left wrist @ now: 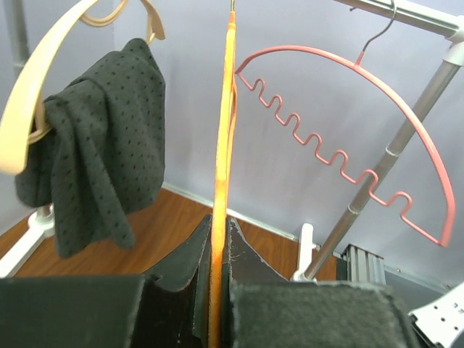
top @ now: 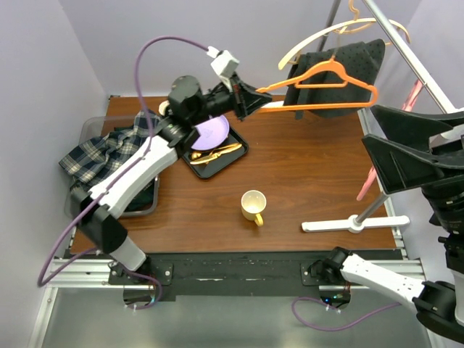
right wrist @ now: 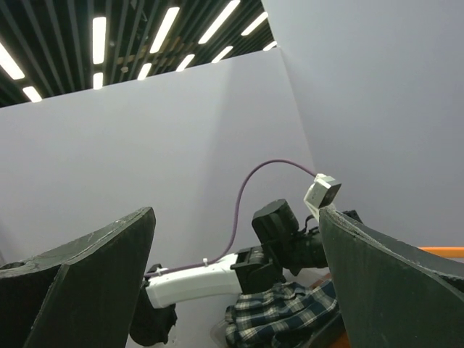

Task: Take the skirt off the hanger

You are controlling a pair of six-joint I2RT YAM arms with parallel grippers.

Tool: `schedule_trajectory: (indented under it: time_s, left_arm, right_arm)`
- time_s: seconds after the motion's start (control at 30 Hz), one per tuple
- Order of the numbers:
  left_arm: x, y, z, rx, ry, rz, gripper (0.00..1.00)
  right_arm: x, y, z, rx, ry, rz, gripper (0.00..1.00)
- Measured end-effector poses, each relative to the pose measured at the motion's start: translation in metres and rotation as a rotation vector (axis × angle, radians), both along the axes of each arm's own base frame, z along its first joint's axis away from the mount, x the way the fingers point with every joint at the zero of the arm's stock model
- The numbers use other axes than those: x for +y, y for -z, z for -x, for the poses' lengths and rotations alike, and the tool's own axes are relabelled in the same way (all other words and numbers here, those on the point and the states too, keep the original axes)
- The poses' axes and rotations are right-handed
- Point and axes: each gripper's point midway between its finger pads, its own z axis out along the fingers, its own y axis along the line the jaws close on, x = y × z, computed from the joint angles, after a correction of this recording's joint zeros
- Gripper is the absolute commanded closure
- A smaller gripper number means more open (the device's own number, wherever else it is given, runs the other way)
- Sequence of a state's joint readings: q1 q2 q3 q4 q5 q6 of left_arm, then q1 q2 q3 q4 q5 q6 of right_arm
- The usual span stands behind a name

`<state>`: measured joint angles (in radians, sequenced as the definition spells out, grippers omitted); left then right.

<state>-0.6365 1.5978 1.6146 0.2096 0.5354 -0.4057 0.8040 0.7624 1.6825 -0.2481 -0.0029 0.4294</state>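
Note:
The orange hanger's hook is off the bar, so the robot's left gripper needs to go to the right in the top view next, hang the orange hanger on the sloping bar [top: 401, 45] and release it.
The skirt [top: 341, 72] is dark fabric with small dots, bunched at the back right by the clothes rack. In the left wrist view the skirt [left wrist: 101, 145] is draped over a cream hanger [left wrist: 29, 109]. An orange hanger [top: 326, 88] sticks out level in front of it. My left gripper [top: 254, 101] is shut on the orange hanger's left end, which runs edge-on between the pads in the left wrist view [left wrist: 221, 145]. My right gripper [top: 368, 123] is open and empty, raised at the right, just right of the skirt. Its jaws stand wide apart in the right wrist view [right wrist: 235, 217].
A pink wire hanger [left wrist: 341, 152] hangs on the rack's sloping rail [top: 406, 54]. The rack's white base [top: 348, 225] lies on the table at right. A yellow mug [top: 253, 205] stands mid-table. A black tray [top: 235, 156] holds a purple plate and gold cutlery. A plaid cloth [top: 101, 156] fills the left bin.

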Motion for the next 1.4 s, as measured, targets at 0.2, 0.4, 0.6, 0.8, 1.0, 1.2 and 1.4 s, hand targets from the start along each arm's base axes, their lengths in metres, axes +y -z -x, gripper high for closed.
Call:
schedule_trajectory:
  time_s: [0.2,0.4,0.6,0.8,1.0,1.2,1.4]
  left_arm:
    - [-0.048,0.009,-0.018,-0.020,0.054,0.014,1.00]
    - [-0.077,0.014,-0.018,-0.047,0.095,0.041,1.00]
    - [-0.088,-0.002,-0.016,-0.107,0.114,0.094,1.00]
    - [-0.097,-0.017,-0.019,-0.133,0.128,0.141,1.00]
    - [-0.112,0.007,-0.033,-0.082,0.137,0.128,1.00]
    - [-0.123,0.038,-0.043,-0.018,0.143,0.100,0.87]
    - [-0.120,0.046,-0.031,-0.017,0.175,0.094,0.30]
  right_arm:
    - [-0.008,0.007,-0.002,0.021,0.036,-0.005,0.01]
    - [-0.017,0.010,0.004,0.015,0.047,-0.010,0.01]
    - [-0.022,0.012,0.005,0.018,0.062,-0.015,0.01]
    - [-0.022,0.015,0.004,0.024,0.065,-0.006,0.01]
    - [-0.025,0.020,0.005,0.038,0.070,0.004,0.01]
    - [-0.030,0.022,0.004,0.047,0.102,0.028,0.01]
    - [-0.027,0.023,-0.003,0.049,0.133,0.091,0.01]
